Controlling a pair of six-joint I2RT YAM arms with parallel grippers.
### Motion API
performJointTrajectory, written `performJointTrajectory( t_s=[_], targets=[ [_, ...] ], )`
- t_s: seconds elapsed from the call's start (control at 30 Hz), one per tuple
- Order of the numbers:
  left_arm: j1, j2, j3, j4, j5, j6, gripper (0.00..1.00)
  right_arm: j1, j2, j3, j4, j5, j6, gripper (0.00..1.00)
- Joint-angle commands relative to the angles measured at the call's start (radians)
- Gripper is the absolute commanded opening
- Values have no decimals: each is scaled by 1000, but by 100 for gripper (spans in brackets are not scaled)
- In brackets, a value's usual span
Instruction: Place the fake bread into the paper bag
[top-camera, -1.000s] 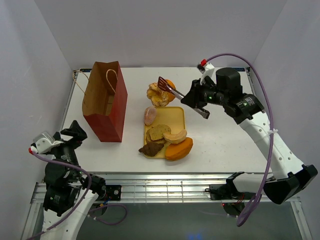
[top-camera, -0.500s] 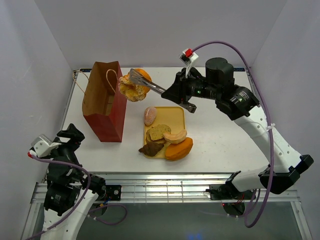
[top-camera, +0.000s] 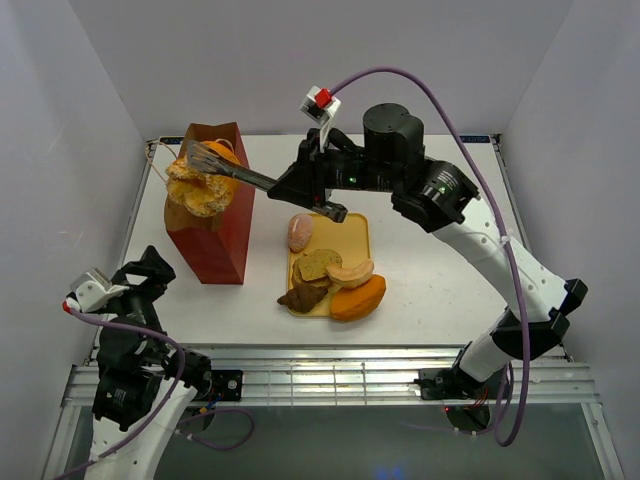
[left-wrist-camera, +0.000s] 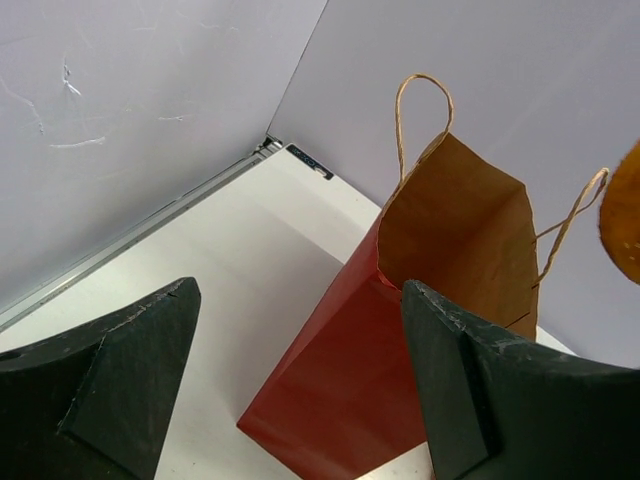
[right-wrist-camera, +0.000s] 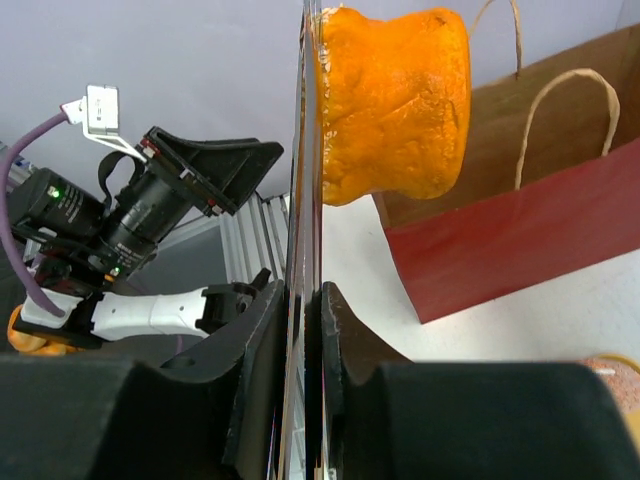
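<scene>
Next, my right gripper comes down to the left in the top view to release the bun, as the bag's opening (right-wrist-camera: 500, 140) lies below the gripper on that side.
The reddish-brown paper bag (top-camera: 212, 225) stands open at the table's left; it also shows in the left wrist view (left-wrist-camera: 350, 380) and the right wrist view (right-wrist-camera: 520, 230). My right gripper (top-camera: 320, 198) (right-wrist-camera: 312, 295) is shut on silver tongs (top-camera: 250, 178) (right-wrist-camera: 312, 180). The tongs pinch a golden-orange bun (top-camera: 203, 182) (right-wrist-camera: 392, 100) over the bag's open mouth; the bun's edge shows in the left wrist view (left-wrist-camera: 625, 215). My left gripper (top-camera: 150, 268) (left-wrist-camera: 300, 290) is open and empty, near the table's front left, facing the bag.
A flat yellow tray (top-camera: 356, 232) lies right of the bag. On or by it are a pink oval roll (top-camera: 300, 231), speckled slices (top-camera: 318, 264), a tan roll (top-camera: 350, 271), a brown croissant (top-camera: 302, 296) and an orange loaf (top-camera: 360, 298). White walls enclose the table.
My right arm has swung the tongs and bun leftward, from beyond the tray to above the bag's mouth. The left arm has barely shifted.
</scene>
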Motion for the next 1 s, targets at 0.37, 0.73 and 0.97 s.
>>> performJointTrajectory(
  t_s=[0.37, 0.73, 0.97],
  targets=[
    [-3, -12, -8, 26, 52, 32, 92, 22, 231, 224, 162, -51, 71, 8],
    [-3, -23, -12, 37, 70, 39, 92, 12, 305, 210, 192, -8, 68, 8],
    [-3, -27, -14, 38, 72, 40, 92, -11, 322, 161, 213, -8, 80, 8]
  ],
)
